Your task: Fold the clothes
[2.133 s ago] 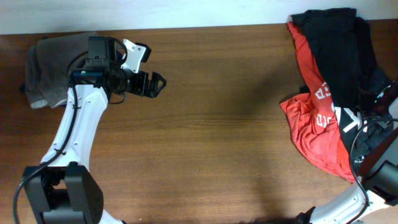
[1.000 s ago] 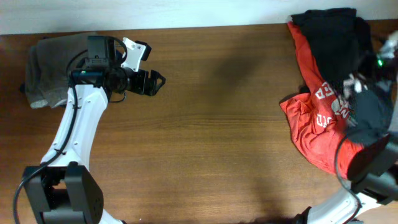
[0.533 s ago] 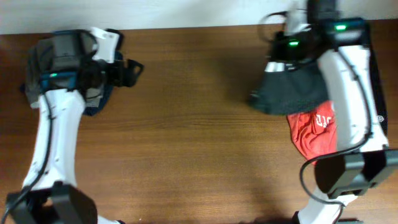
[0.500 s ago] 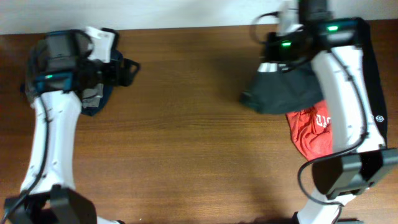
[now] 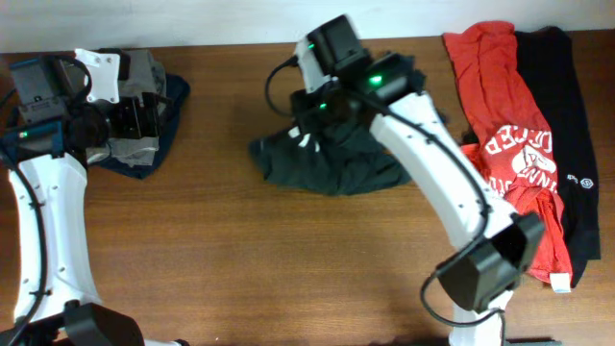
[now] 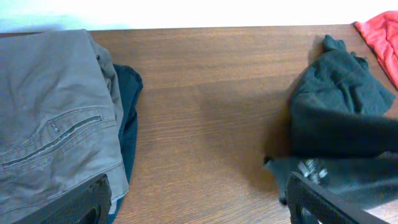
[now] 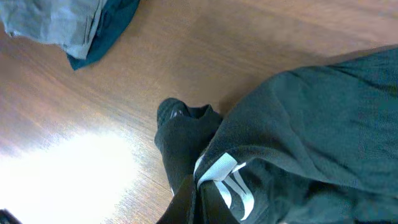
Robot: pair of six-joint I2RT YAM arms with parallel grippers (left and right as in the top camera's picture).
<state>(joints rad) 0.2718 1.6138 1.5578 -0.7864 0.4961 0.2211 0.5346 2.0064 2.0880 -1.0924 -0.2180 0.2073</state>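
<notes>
I will lower my right gripper and draw the fold to the left in the overhead view toward the grey trousers next, because the dark green garment lies bunched.
A dark green garment (image 5: 332,163) with white print lies bunched at the table's middle. My right gripper (image 5: 309,135) is shut on a fold of it. In the right wrist view the fingers (image 7: 208,202) pinch the cloth (image 7: 298,124) by a white marking (image 7: 221,174). A red printed T-shirt (image 5: 504,144) and a black garment (image 5: 577,135) lie spread at the right. My left gripper (image 5: 154,117) hangs open beside the far-left pile, holding nothing. In the left wrist view its gripper (image 6: 199,208) stands wide over bare wood, with the dark green garment (image 6: 339,112) to the right.
Folded grey trousers (image 5: 135,77) rest on a navy cloth (image 5: 173,106) at the far left, seen close as grey trousers (image 6: 50,118) and navy cloth (image 6: 129,118). The table's back edge (image 5: 240,43) meets a white wall. A red corner (image 6: 382,34) shows far right.
My right arm has swung left from the right-hand pile, carrying the dark green garment to the table's middle. The left arm has drawn back to the left, toward the grey trousers.
</notes>
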